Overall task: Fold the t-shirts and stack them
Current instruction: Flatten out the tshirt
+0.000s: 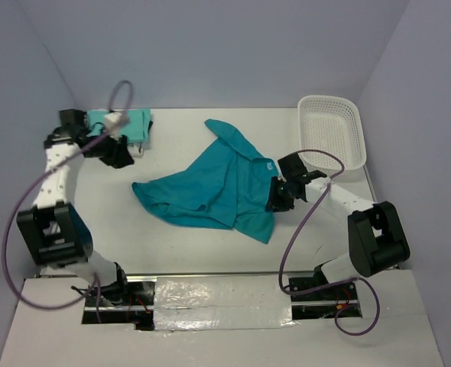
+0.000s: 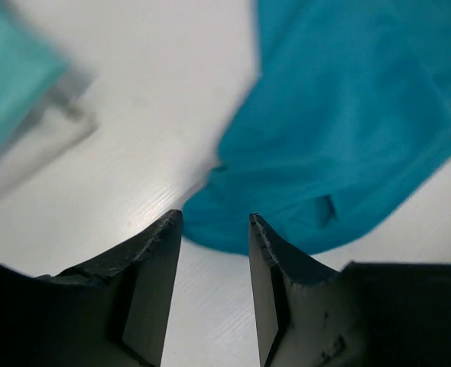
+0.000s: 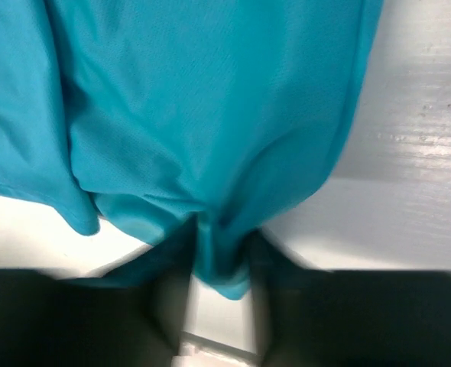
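Observation:
The opposite edge of the teal t-shirt is being let go by the right gripper. Next, the left gripper reaches back and down from the folded pile onto the t-shirt's loose end and closes.
A teal t-shirt (image 1: 210,187) lies crumpled and spread across the middle of the table. My right gripper (image 1: 275,200) is at its right edge. In the right wrist view a bunched fold of the teal t-shirt (image 3: 210,99) runs down between the jaws of the right gripper (image 3: 219,245), which pinch it; that view is blurred. A folded pale mint t-shirt (image 1: 118,122) rests at the back left. My left gripper (image 1: 122,157) hovers just in front of it, off the teal cloth. In the left wrist view the left gripper (image 2: 214,218) is open and empty, with the teal t-shirt (image 2: 348,115) ahead.
A white plastic lattice basket (image 1: 330,99) stands at the back right, beyond the right arm. Walls close the table at the back and on both sides. Bare white tabletop (image 1: 180,145) lies between the folded pile and the teal shirt.

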Tool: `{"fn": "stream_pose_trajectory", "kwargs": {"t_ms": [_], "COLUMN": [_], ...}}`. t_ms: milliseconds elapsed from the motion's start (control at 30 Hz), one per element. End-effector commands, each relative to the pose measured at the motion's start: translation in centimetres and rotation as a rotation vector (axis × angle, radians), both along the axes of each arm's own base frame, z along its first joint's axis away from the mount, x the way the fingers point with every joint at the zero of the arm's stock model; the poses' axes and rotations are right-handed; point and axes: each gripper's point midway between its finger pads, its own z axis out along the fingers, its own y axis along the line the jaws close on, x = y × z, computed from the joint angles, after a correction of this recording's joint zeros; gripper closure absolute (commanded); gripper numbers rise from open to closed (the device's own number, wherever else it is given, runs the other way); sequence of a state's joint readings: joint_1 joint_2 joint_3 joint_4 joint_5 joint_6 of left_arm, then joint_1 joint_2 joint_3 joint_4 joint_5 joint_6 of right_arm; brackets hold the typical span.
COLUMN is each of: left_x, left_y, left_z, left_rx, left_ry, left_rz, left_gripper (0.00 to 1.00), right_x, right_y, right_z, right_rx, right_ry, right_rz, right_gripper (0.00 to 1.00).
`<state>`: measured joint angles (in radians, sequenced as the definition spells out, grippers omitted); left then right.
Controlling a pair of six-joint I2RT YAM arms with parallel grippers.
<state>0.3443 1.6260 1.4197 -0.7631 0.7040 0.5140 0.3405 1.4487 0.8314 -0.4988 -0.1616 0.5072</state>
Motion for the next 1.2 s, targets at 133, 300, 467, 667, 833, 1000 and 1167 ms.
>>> {"fn": "stream_pose_trajectory", "kwargs": {"t_ms": [133, 300, 467, 667, 833, 1000, 1167], "left_x": [-10.7, -9.3, -8.1, -8.4, -9.0, -8.9, -9.4], "left_y": [-9.4, -8.2, -6.9, -6.8, -5.4, -5.6, -7.3], "left_z": [-7.5, -10.7, -11.8, -13.5, -15.6, -14.2, -9.0], "left_rx": [0.539, 0.707, 0.791, 0.792, 0.838, 0.776, 0.494], "left_ry": [0.026, 0.053, 0.084, 0.112, 0.175, 0.195, 0.202], "left_rz": [-0.619, -0.607, -0.607, -0.611, -0.58, -0.525, -0.482], "left_gripper": [0.42, 0.41, 0.41, 0.42, 0.65, 1.0, 1.0], "right_x": [-1.2, -3.3, -5.3, -6.8, -7.9, -8.0, -7.1], "right_y": [-1.0, -1.3, -1.4, -0.3, 2.0, 3.6, 2.9], "right_z": [0.3, -0.4, -1.2, -1.1, -1.3, -3.5, -5.6], "right_rx": [-0.048, -0.028, -0.019, 0.01, 0.039, 0.098, 0.111], "right_ry": [0.007, 0.047, 0.095, 0.114, 0.14, 0.182, 0.213], "right_rz": [0.026, 0.011, 0.012, 0.016, 0.027, 0.002, -0.068], "right_gripper": [0.36, 0.3, 0.28, 0.28, 0.28, 0.36, 0.85]}}
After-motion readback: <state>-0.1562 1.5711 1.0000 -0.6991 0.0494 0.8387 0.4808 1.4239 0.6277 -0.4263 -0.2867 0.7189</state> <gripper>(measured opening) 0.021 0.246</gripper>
